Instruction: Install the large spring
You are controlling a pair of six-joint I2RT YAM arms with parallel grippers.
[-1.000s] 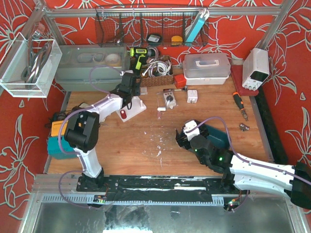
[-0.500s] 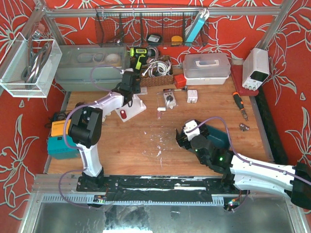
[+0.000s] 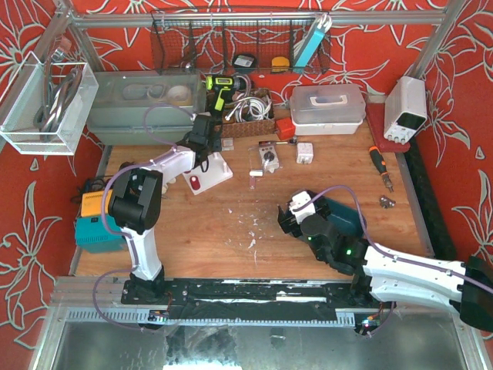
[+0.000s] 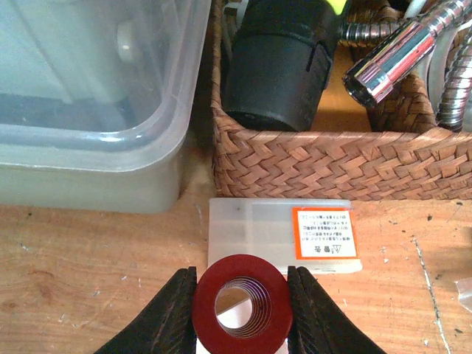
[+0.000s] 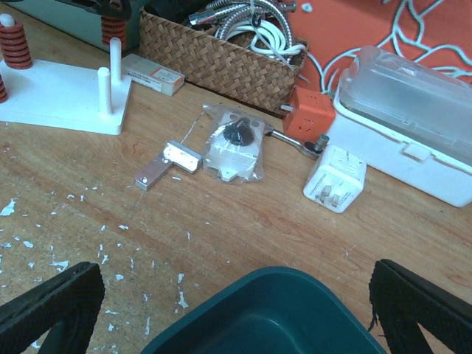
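Observation:
The bare far peg stands below. My left gripper will next center the large red spring over the peg's tip, lower the spring around the peg and release it.
My left gripper (image 4: 240, 302) is shut on the large red spring (image 4: 240, 267), which I see end-on with its coils showing inside and a white surface showing through it. In the top view this gripper (image 3: 206, 143) hovers at the far edge of the white peg base (image 3: 219, 174). The right wrist view shows the held spring (image 5: 112, 28) just behind a bare white peg (image 5: 115, 55), with another red spring (image 5: 15, 46) seated on another peg. My right gripper (image 5: 236, 310) is open and holds nothing, above a teal bin (image 5: 280, 317).
A wicker basket (image 4: 332, 158) with a drill and metal hoses stands right behind the spring, and a clear plastic tub (image 4: 88, 110) is to its left. A small labelled box (image 4: 280, 234) lies before the basket. A bagged part (image 5: 234, 144), a metal bracket (image 5: 166, 164) and a white plug (image 5: 335, 177) lie mid-table.
The left gripper has moved slightly farther back and right with the spring still held. The right arm has not moved.

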